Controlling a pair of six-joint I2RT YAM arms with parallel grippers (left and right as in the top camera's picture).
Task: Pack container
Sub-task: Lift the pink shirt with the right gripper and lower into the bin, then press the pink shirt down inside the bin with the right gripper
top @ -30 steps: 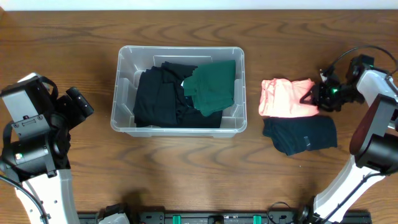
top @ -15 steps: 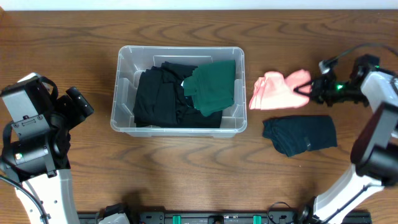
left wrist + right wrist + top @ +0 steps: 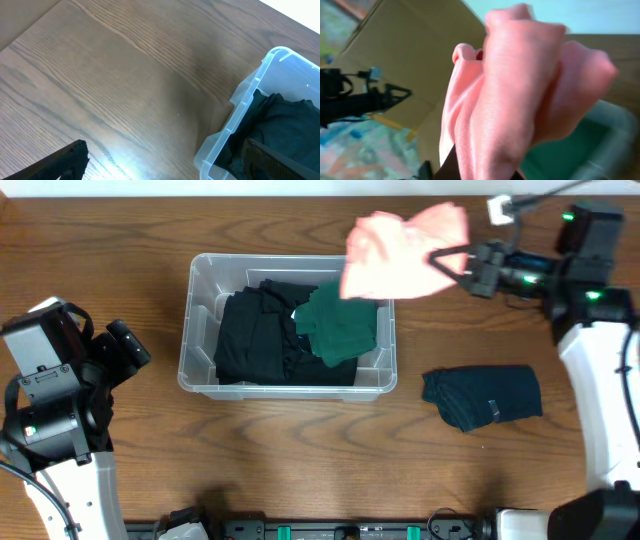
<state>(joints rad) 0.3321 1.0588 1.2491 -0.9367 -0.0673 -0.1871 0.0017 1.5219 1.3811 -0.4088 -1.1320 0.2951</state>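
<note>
I need to move my right gripper past the green garment, back and down onto the black clothes [image 3: 259, 334], because that garment already covers the other end of the container.
The clear plastic container [image 3: 204, 272] stands mid-table and holds black clothes [image 3: 255, 335] and a green garment [image 3: 342, 322]. My right gripper [image 3: 447, 262] is shut on a pink garment [image 3: 400, 252] and holds it in the air over the container's back right corner. The pink garment fills the right wrist view [image 3: 520, 95] and hides the fingers. A folded dark navy garment [image 3: 483, 396] lies on the table to the right of the container. My left gripper [image 3: 160, 165] is open and empty to the left of the container [image 3: 240, 105].
The wooden table [image 3: 300, 470] stretches around the container. The left arm's base [image 3: 45, 395] stands at the table's front edge.
My right gripper has lifted the pink garment off the table and carried it up and left, from beside the navy garment to above the container's back right corner. The left arm has not moved.
</note>
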